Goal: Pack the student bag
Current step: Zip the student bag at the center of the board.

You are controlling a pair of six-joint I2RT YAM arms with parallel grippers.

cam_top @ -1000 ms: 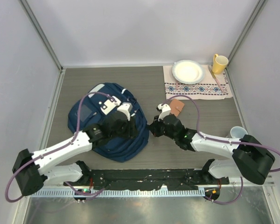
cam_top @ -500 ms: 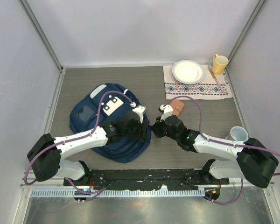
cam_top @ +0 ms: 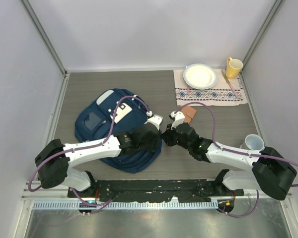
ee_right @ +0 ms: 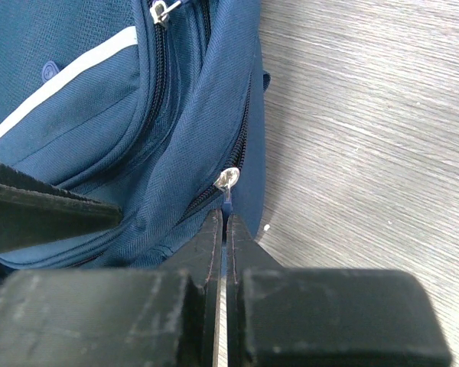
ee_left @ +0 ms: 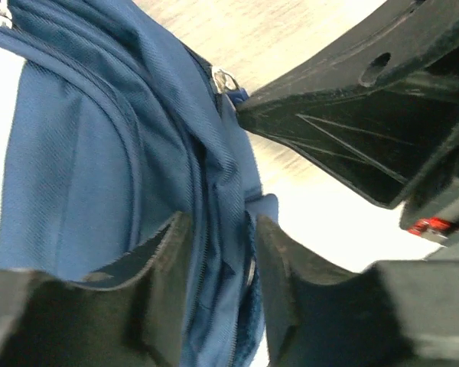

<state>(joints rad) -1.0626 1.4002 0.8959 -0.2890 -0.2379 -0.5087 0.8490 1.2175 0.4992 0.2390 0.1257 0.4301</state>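
Observation:
The zipper's teeth run on past the pull (ee_right: 227, 180), so my right gripper should next pull the blue tab outward along the zipper's far part (ee_right: 242, 138) and let go of it there.
The student bag (cam_top: 102, 131), navy blue with a pale stripe, lies flat on the table left of centre. My left gripper (cam_top: 156, 131) is at the bag's right edge; in the left wrist view (ee_left: 218, 260) its fingers are closed on a fold of the bag's fabric (ee_left: 214, 229) beside a zipper. My right gripper (cam_top: 164, 137) meets the same edge from the right. In the right wrist view (ee_right: 224, 225) it is shut on the small blue tab of a silver zipper pull (ee_right: 227, 180). That pull also shows in the left wrist view (ee_left: 223, 79).
A brown wallet-like item (cam_top: 188, 114) lies just behind my right gripper. A patterned cloth (cam_top: 211, 93) at the back right holds a white plate (cam_top: 200, 76) and a yellow mug (cam_top: 233, 67). A clear cup (cam_top: 252, 142) stands at the right edge.
My left gripper has moved from the top of the bag rightward and down to its right edge. The bag's right side has shifted slightly. The right gripper has barely moved.

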